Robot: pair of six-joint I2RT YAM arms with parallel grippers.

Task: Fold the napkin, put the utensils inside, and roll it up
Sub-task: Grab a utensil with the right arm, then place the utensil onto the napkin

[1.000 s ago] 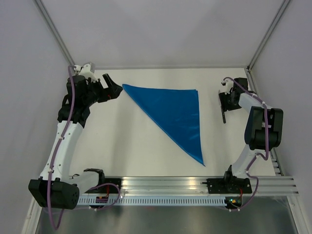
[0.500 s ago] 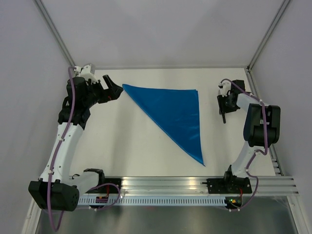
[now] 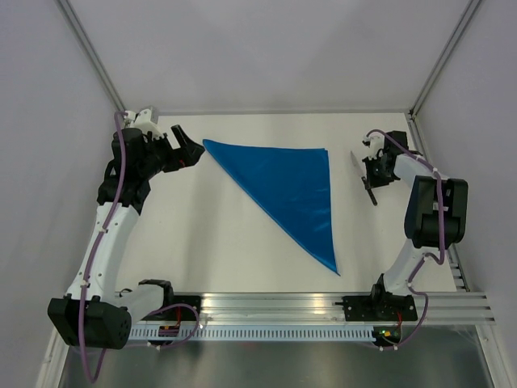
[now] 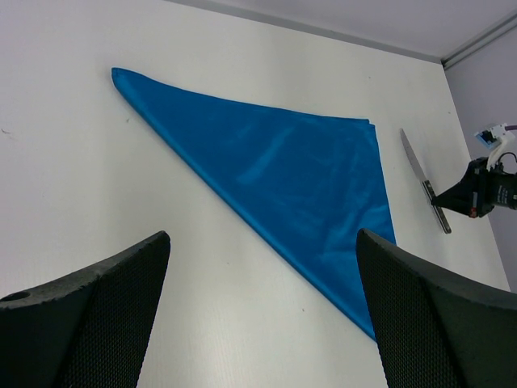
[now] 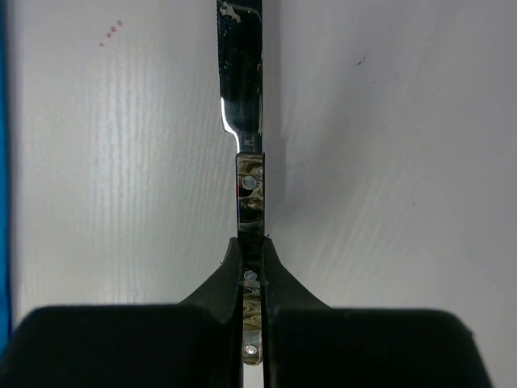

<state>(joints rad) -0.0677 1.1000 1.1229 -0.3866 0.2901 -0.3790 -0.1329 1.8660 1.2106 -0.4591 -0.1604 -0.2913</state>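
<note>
My right gripper should next move onto the napkin's long folded edge [image 3: 262,201] to its left in the top view and release, while the knife [image 3: 372,196] is still off the napkin.
The blue napkin [image 3: 291,182] lies flat on the table [image 3: 210,234], folded into a triangle with its long edge running from the far left corner to the near right tip. The knife [image 3: 372,196] is to the right of the napkin, and my right gripper [image 3: 373,176] is shut on its dark handle. In the right wrist view the fingers pinch the riveted handle [image 5: 250,190] and the silvery blade [image 5: 242,97] points away from my right gripper [image 5: 251,259]. My left gripper [image 3: 187,149] hangs open and holding nothing by the napkin's far left corner; the left wrist view shows the napkin [image 4: 283,170] beyond it.
The left wrist view also catches the knife [image 4: 420,174] and my right gripper [image 4: 472,194] at the table's right side. Grey walls close in the table at the back and sides. A metal rail [image 3: 323,307] with the arm bases runs along the near edge.
My right gripper has closed on the knife's handle, and the knife has turned slightly with it. The left arm has barely shifted; the napkin has not moved.
</note>
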